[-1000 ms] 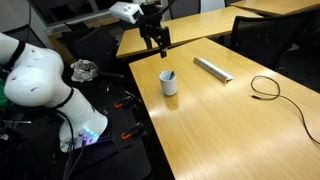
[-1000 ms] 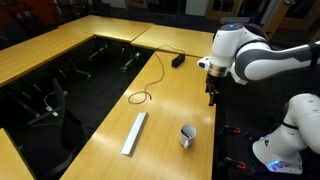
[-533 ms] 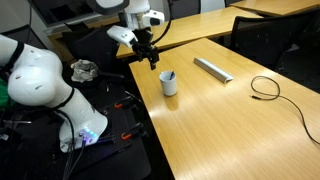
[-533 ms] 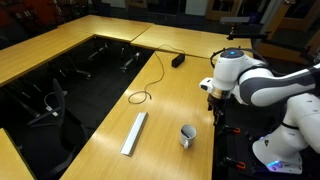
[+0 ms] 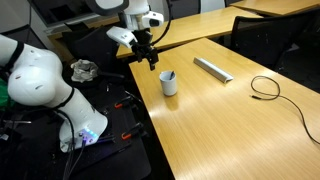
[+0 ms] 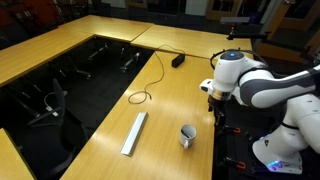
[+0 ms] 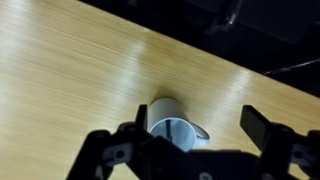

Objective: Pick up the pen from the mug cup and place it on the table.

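The pen leans in the mug below my gripper and outward of it, so my gripper will next move outward and down with open fingers onto the pen's upper end point(image 5: 173, 74) point(image 7: 168, 134).
The white mug cup point(image 5: 169, 84) stands upright near the table's edge, also seen in an exterior view point(image 6: 188, 137). The thin dark pen point(image 5: 168, 75) leans inside it; in the wrist view the pen point(image 7: 168, 128) shows against the mug's inner wall point(image 7: 160, 108). My gripper point(image 5: 152, 60) hangs above the table point(image 5: 220, 120), a little to one side of the mug and clear of it point(image 6: 213, 106). In the wrist view the gripper point(image 7: 198, 122) is open and empty, with the mug below, close to one finger point(image 7: 140, 118).
A grey flat bar point(image 5: 212, 68) lies beyond the mug, also visible in an exterior view point(image 6: 134, 133). A black looped cable point(image 5: 265, 88) lies farther along the table point(image 6: 150, 85). The table edge and floor clutter point(image 5: 82, 71) are beside the mug.
Since a second ago the arm has swung toward the table edge and come down closer to the mug. In the last half second nothing has visibly moved.
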